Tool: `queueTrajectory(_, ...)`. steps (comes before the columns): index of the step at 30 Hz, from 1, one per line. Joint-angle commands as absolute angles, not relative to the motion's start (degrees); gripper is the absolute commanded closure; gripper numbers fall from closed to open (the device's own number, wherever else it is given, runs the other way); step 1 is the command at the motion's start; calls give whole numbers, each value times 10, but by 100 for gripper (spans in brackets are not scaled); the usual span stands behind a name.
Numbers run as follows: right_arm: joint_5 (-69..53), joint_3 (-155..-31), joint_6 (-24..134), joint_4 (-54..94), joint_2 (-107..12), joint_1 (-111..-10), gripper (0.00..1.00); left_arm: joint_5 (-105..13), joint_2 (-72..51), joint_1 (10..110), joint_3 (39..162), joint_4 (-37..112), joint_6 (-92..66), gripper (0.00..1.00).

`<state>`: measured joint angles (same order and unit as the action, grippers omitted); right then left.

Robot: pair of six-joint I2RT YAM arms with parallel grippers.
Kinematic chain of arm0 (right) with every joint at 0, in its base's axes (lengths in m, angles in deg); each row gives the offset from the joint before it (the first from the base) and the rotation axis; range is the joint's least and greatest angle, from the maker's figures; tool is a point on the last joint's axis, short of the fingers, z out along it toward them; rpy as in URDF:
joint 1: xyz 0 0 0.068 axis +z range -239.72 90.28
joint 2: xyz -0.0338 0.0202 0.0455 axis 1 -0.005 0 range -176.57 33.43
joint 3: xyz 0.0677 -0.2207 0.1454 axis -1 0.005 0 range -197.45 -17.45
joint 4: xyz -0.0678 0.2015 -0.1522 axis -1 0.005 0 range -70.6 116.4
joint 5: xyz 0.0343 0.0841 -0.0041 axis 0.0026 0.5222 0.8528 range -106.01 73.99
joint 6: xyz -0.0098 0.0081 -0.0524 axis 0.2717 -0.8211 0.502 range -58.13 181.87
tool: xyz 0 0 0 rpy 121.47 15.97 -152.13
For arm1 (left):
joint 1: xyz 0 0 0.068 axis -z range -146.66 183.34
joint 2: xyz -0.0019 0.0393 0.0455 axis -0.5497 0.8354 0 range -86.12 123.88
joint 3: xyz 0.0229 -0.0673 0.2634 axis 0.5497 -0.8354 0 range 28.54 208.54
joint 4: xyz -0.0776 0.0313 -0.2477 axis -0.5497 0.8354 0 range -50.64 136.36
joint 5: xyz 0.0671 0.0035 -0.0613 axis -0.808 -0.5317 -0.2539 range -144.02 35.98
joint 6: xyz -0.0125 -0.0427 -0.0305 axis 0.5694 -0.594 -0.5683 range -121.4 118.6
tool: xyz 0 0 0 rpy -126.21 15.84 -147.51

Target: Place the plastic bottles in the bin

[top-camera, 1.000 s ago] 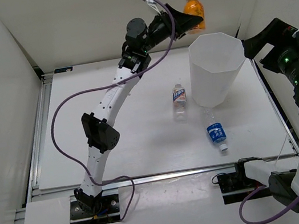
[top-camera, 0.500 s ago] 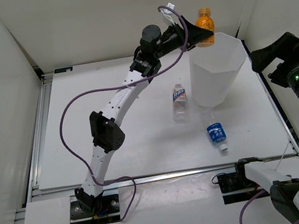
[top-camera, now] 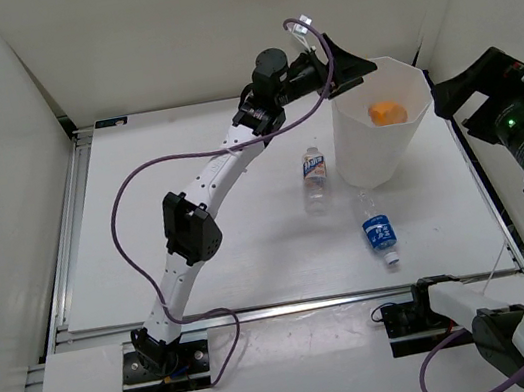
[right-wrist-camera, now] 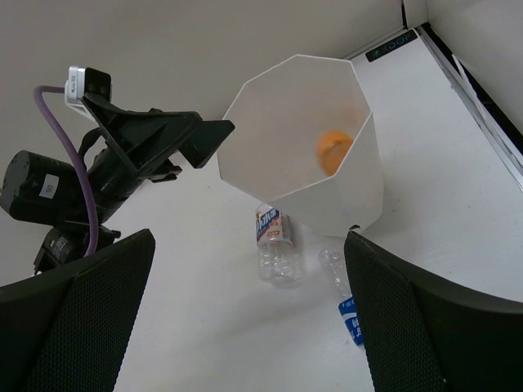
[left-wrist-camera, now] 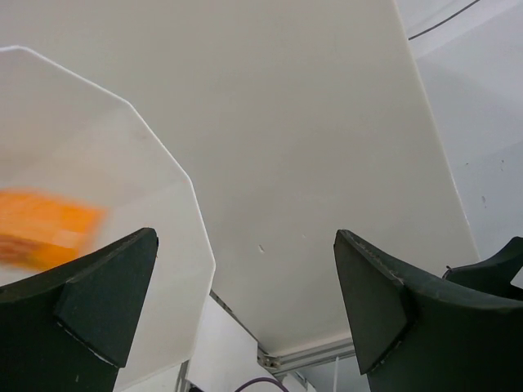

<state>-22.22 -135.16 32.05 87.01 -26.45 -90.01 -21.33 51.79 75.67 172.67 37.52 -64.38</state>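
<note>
My right gripper moves down and to the left in the top view onto the blue label's bin-side edge [top-camera: 375, 222] next, because that clear bottle is still outside the bin [top-camera: 361, 153].
The white octagonal bin [top-camera: 361, 153] stands at the back right of the table. An orange bottle [top-camera: 386, 112] is inside it, also seen blurred in the left wrist view [left-wrist-camera: 45, 229] and from the right wrist [right-wrist-camera: 333, 150]. My left gripper [top-camera: 346, 67] hangs open and empty over the bin's left rim [left-wrist-camera: 167, 159]. A clear bottle with a white-and-orange label [top-camera: 314, 177] lies on the table left of the bin. A clear bottle with a blue label [top-camera: 377, 228] lies in front of the bin. My right gripper [right-wrist-camera: 249, 245] is open and empty, raised high at the right.
White walls enclose the table on the left, back and right. A metal rail [top-camera: 262, 310] runs along the table's near edge. The left arm's purple cable [top-camera: 127, 205] loops over the left half of the table.
My left gripper carried the orange bottle right over the bin's rim, then opened. The bottle has dropped into the bin. The right arm shifted slightly.
</note>
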Motion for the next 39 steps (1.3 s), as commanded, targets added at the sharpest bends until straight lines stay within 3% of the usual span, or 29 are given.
queueTrajectory(1,-221,-1340,323,851,-262,-900,0,-204,499,759,1732,372,-630,0)
queueTrajectory(9,-190,-1179,281,887,-210,-900,0,-171,366,713,1624,426,-501,0)
queueTrajectory(13,-156,-983,256,828,-121,-900,0,-220,198,694,1373,438,-387,0)
queueTrajectory(20,-184,-726,266,755,-9,-895,0,-330,-8,659,1091,466,-319,0)
queueTrajectory(27,-193,-599,255,663,-38,-845,0,-390,-109,653,1011,529,-291,0)
queueTrajectory(32,-288,-586,243,613,-126,-755,0,-412,-142,648,992,572,-286,0)
queueTrajectory(39,-350,-581,243,562,-253,-717,0,-436,-186,648,981,612,-280,0)
